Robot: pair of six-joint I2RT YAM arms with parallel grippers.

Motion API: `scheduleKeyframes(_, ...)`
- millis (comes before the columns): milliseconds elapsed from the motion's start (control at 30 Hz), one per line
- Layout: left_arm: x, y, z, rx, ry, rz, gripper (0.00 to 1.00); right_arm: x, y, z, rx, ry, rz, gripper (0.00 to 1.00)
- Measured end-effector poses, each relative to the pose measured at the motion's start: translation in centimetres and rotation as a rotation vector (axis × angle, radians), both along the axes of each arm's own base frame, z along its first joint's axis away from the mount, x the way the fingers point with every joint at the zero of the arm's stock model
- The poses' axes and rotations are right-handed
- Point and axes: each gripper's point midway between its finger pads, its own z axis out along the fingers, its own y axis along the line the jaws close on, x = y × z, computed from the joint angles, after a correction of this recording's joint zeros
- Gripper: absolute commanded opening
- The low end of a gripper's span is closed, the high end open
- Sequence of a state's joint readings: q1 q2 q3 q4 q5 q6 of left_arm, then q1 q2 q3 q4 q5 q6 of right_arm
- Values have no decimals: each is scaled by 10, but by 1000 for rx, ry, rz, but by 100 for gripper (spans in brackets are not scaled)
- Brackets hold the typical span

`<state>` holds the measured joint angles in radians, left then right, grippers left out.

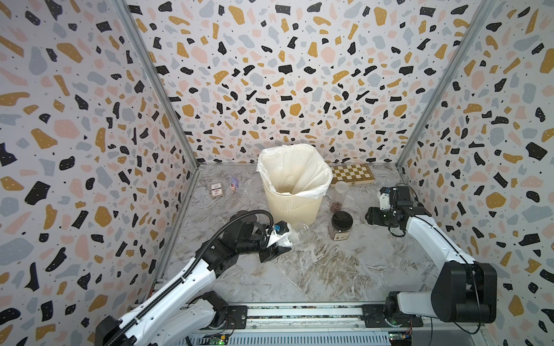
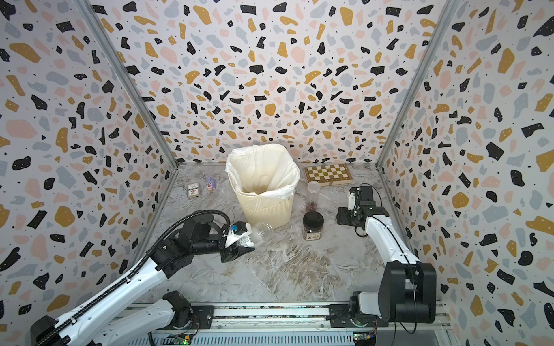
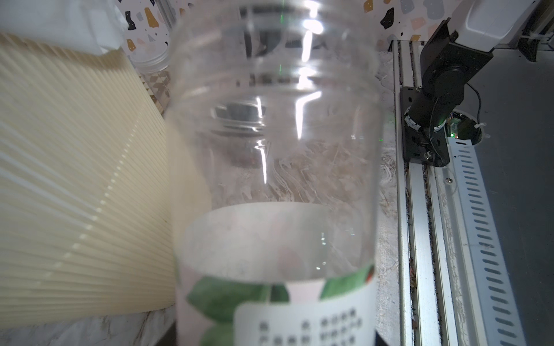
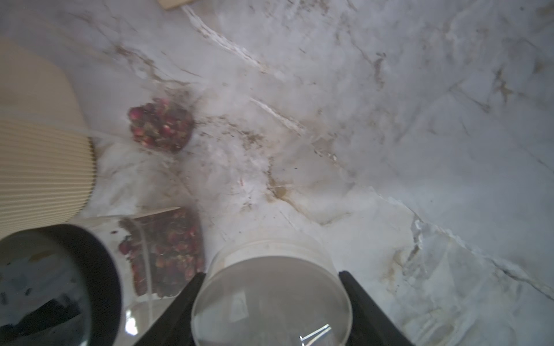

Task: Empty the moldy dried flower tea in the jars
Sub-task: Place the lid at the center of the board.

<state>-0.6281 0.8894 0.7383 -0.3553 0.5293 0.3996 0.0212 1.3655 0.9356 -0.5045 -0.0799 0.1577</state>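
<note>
The round clear lid in my right gripper will next go down onto the bare marble (image 1: 364,230) beside the black-lidded jar and be released, because that spot is empty.
My left gripper (image 1: 283,241) (image 3: 274,341) is shut on an empty clear jar (image 1: 298,231) (image 3: 272,179) with a green and white label. The jar lies tilted on its side, mouth toward the bin's base. My right gripper (image 1: 370,216) (image 4: 269,299) is shut on a round clear lid (image 4: 271,296) above the marble top. Near it stands a jar with a black lid (image 1: 341,226) (image 4: 60,284), holding reddish dried flower tea (image 4: 171,248). Behind that is a tall slim clear jar (image 1: 340,194) with a little tea (image 1: 336,206) (image 4: 162,125) at its bottom.
A cream ribbed bin (image 1: 299,209) lined with a white bag stands at centre back. A chessboard (image 1: 352,173) lies at the back right. A small card box (image 1: 216,190) and a little toy figure (image 1: 233,183) sit at the back left. Terrazzo walls enclose three sides.
</note>
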Motion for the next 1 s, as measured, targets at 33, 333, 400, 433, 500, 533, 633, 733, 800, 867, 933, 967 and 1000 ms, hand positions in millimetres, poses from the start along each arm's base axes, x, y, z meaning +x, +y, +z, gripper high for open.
scheduleKeyframes(33,-1,0,0,-3,-2,0,54,0,-1,-6,-31,17,-2,61)
scheduleKeyframes(333,-6,2,12,-39,-19,-2,54,1,0,-68,-114,179,-11,61)
scheduleKeyframes(400,-7,2,14,-44,-22,-2,54,-3,3,-79,-109,196,-15,62)
scheduleKeyframes(433,-7,2,15,-46,-23,-3,54,-6,5,-84,-105,204,-12,63)
scheduleKeyframes(500,-7,2,15,-49,-23,-3,54,-11,9,-90,-100,217,-3,66)
scheduleKeyframes(533,-7,2,16,-50,-22,-2,54,-11,11,-92,-94,217,1,69)
scheduleKeyframes(633,-5,0,17,-58,-25,-5,54,-7,14,-91,-89,198,7,76)
scheduleKeyframes(733,-4,-2,14,-56,-16,-10,54,-3,16,-90,-78,183,12,83)
scheduleKeyframes(800,-2,-4,12,-52,-7,-12,54,-3,17,-89,-70,178,16,84)
scheduleKeyframes(867,-1,-5,9,-49,2,-12,54,-2,18,-83,-44,164,17,84)
scheduleKeyframes(933,-1,-6,7,-47,13,-11,54,0,15,-71,-20,133,10,84)
scheduleKeyframes(967,0,-6,7,-48,21,-8,54,1,13,-60,-6,106,5,84)
scheduleKeyframes(1000,0,-7,6,-48,27,-6,54,1,12,-51,2,82,0,84)
